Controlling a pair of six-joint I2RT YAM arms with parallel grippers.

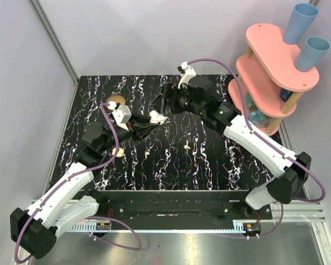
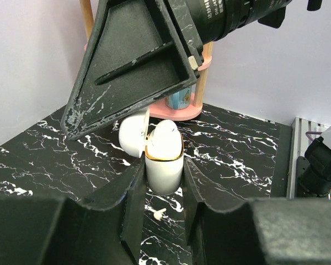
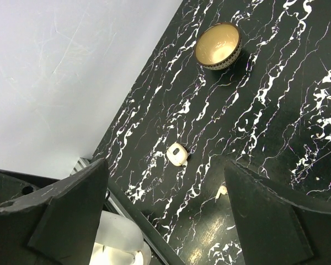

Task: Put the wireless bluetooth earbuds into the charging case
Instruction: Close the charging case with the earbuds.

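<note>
The robot's left gripper still holds the case above the table, so it should next tip downward, lower onto the bare tabletop beyond the mid-table earbud and let go.
My left gripper is shut on the white charging case and holds it upright above the table. The case's lid is open to the left, with a gold rim and a white rounded shape in the opening. The case also shows in the right wrist view. My right gripper is open and empty, just above and behind the case; one finger hangs over it. One earbud lies mid-table and another lies near the left gripper. An earbud lies on the table below the case, and one shows in the right wrist view.
A brass-coloured bowl stands at the back left and also shows in the right wrist view. A small cream rounded object lies by the left arm. A pink shelf with blue cups stands at the back right.
</note>
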